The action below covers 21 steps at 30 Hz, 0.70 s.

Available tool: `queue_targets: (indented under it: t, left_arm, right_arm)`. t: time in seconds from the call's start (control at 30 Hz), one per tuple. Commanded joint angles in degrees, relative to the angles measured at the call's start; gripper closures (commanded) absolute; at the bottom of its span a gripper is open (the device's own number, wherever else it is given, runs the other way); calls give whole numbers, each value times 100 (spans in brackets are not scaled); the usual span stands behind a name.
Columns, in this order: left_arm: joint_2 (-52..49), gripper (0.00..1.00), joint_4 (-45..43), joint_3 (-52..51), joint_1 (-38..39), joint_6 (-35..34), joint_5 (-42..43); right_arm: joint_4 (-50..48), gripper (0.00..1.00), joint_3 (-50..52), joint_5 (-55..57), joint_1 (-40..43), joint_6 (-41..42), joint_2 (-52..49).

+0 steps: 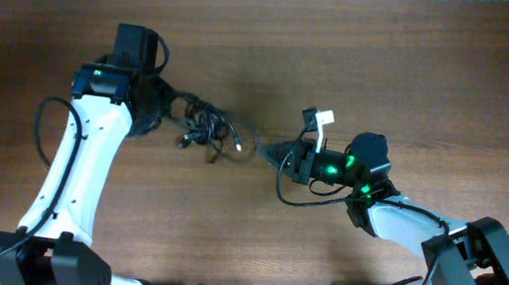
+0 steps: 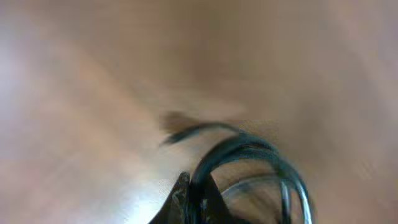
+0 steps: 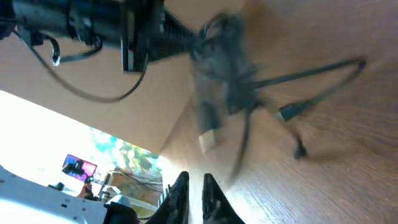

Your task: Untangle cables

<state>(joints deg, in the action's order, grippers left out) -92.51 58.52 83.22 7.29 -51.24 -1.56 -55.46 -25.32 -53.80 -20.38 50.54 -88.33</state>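
My left gripper should lift and turn toward the plug over the tabletop, then let go of the loop. The knotted bundle is still on the loop I am holding.
The cables [image 1: 203, 126] are a knotted black bundle held up above the wooden table, with loose ends and a light-tipped plug [image 1: 238, 144] trailing right. My left gripper [image 1: 172, 105] is at the bundle's left side. In the blurred left wrist view its fingers [image 2: 184, 200] are closed on a black cable loop [image 2: 249, 149]. My right gripper [image 1: 259, 148] points left, just right of the plug. In the right wrist view its fingertips [image 3: 181, 184] are nearly together with nothing between them, and the bundle [image 3: 224, 62] hangs blurred ahead, with plug ends [image 3: 289, 112] resting on the table.
The left arm [image 3: 93, 25] fills the top left of the right wrist view. The table's far edge [image 1: 266, 0] runs along the top of the overhead view. The thick robot wires [image 1: 46, 131] loop beside the left arm.
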Motion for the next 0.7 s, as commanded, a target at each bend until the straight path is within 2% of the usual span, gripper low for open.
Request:
queue_targets:
  t: [0.0,0.03,0.07,0.1,0.13,0.17,0.2,0.23,0.27,0.33,0.43,0.53,0.67]
  left_arm:
    - [157,100,-184,33,55,1926,1340]
    - [157,100,-192,33,101,2090,1338]
    - [157,100,-195,33,170,2339,1340]
    - [157,100,-192,33,245,2577,1342]
    - [157,100,-195,33,361,2935,1344]
    - [157,100,-197,33,472,3366,1497]
    - [157,100,-197,33,586,4015,1875]
    - [157,100,-195,33,643,4350,2072]
    - [157,100,-195,33,730,4964,2472]
    - [199,100,-184,35,772,5613,2927]
    - [415,100,-15,35,756,6135,2863]
    - [501,100,50,35,758,6146,2481]
    - [501,100,70,35,769,6666,3722]
  right_arm:
    - [-2,75,-13,140,15,-105,59]
    - [-2,59,-13,133,15,-105,59]
    - [-2,30,-13,133,15,-105,59]
    - [-2,18,-13,140,15,-107,59]
    - [-2,14,-13,186,9,-203,59]
    - [0,11,-13,326,-70,-632,59]
    - [0,10,-13,457,-151,-879,59]
    - [46,8,-13,680,-260,-1126,59]
    - [221,8,-13,1178,-435,-1429,59]
    - [710,8,-15,2002,-597,-2376,59]
    - [951,3,-33,2413,-581,-2994,76]
    - [1121,3,-195,2625,-592,-3064,155]
    - [1462,2,-483,2754,-754,-3047,155]
